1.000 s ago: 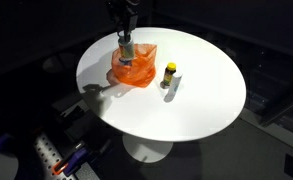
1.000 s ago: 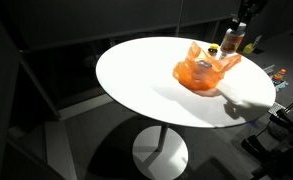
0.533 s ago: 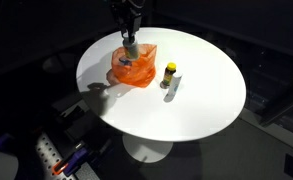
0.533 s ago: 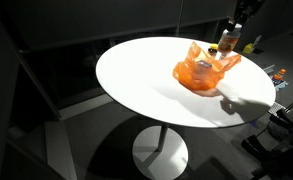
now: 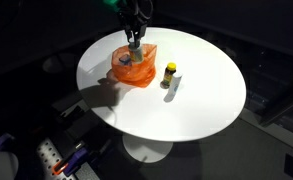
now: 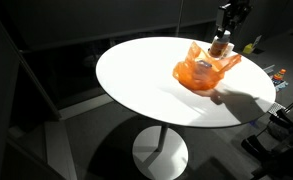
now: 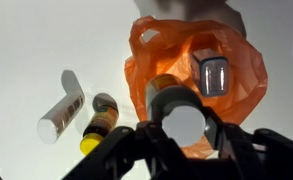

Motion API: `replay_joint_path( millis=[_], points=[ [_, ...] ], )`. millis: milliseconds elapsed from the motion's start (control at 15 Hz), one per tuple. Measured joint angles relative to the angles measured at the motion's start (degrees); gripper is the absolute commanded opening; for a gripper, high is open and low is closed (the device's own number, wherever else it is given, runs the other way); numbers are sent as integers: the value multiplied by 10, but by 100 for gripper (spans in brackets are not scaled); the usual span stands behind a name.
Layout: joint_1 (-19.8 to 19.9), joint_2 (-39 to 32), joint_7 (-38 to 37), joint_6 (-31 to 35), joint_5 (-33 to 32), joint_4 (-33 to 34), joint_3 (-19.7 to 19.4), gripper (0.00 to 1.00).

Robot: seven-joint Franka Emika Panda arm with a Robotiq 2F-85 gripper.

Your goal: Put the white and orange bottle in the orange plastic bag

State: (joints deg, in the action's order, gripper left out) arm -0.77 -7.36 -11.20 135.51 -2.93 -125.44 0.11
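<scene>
I will next move the bottle over the bag's opening with my gripper, and then I will lower it into the space beside the grey boxy object.
The orange plastic bag lies open on the round white table; it shows in both exterior views and in the wrist view. My gripper is shut on the white and orange bottle, holding it upright just above the bag's opening. In the wrist view the bottle's pale round cap fills the space between the jaws. A grey boxy object lies inside the bag.
A small brown bottle with a yellow cap stands beside the bag. A white tube-like item stands next to it. The table edge runs close behind the bag. Dark floor and cables surround the table.
My gripper has moved down and a little sideways with the bottle, towards the bag's opening. The bag and the yellow-capped bottle have not moved.
</scene>
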Motion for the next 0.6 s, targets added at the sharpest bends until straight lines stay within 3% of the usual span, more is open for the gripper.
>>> replay_joint_path(
  millis=[600],
  points=[
    [-10, -87, 2, 1, 11, 76, 4, 19]
  ],
)
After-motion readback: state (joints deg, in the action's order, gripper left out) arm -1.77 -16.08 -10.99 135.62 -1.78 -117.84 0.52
